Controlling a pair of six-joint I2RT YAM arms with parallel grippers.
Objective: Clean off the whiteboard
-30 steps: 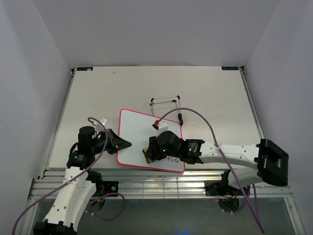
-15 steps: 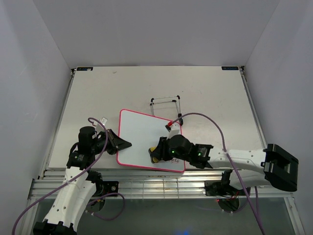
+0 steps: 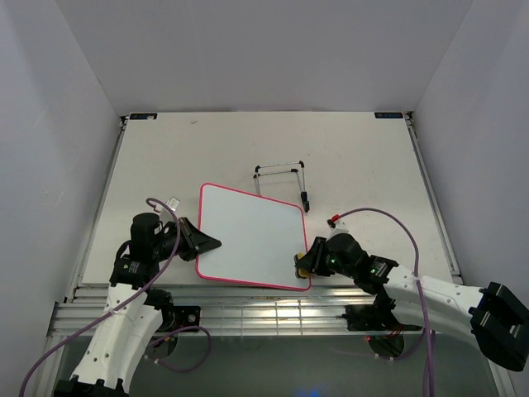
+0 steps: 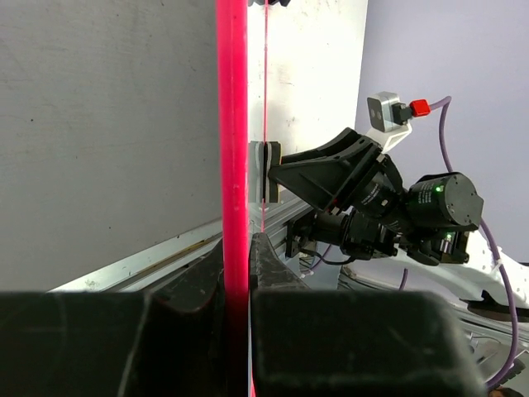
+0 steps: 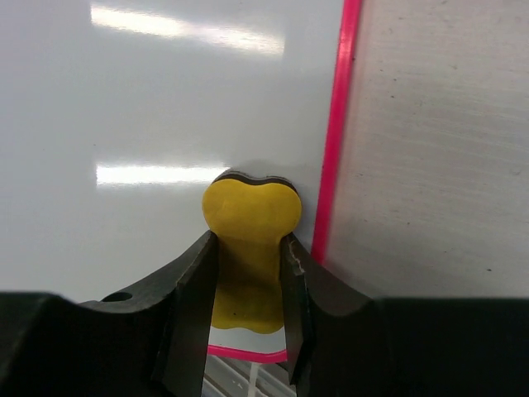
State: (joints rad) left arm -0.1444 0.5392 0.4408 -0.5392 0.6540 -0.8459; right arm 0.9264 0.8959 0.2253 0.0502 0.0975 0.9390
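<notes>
The bare tabletop lies to my right gripper's right in the top view, so next my right gripper needs to move off the whiteboard (image 3: 248, 236) and outward to release the eraser.
The whiteboard (image 3: 248, 236), white with a thin pink-red frame, is held tilted near the table's front edge, its left side raised. Its surface shows no marks. My left gripper (image 3: 213, 243) is shut on the board's left edge; the left wrist view shows the frame (image 4: 232, 165) edge-on between the fingers. My right gripper (image 3: 302, 265) is shut on the small yellow eraser (image 5: 250, 248), which rests on the board at its near right corner, beside the pink frame (image 5: 334, 157). The eraser also shows in the top view (image 3: 302, 267).
A thin wire stand with black feet (image 3: 281, 178) sits on the table just behind the board. The slotted metal rail (image 3: 248, 306) runs along the table's front edge. White walls close in the table on the left, right and back.
My right gripper has swept the eraser from the board's near middle to its near right corner. The dark scribble near the front edge is gone. The left arm has barely moved.
</notes>
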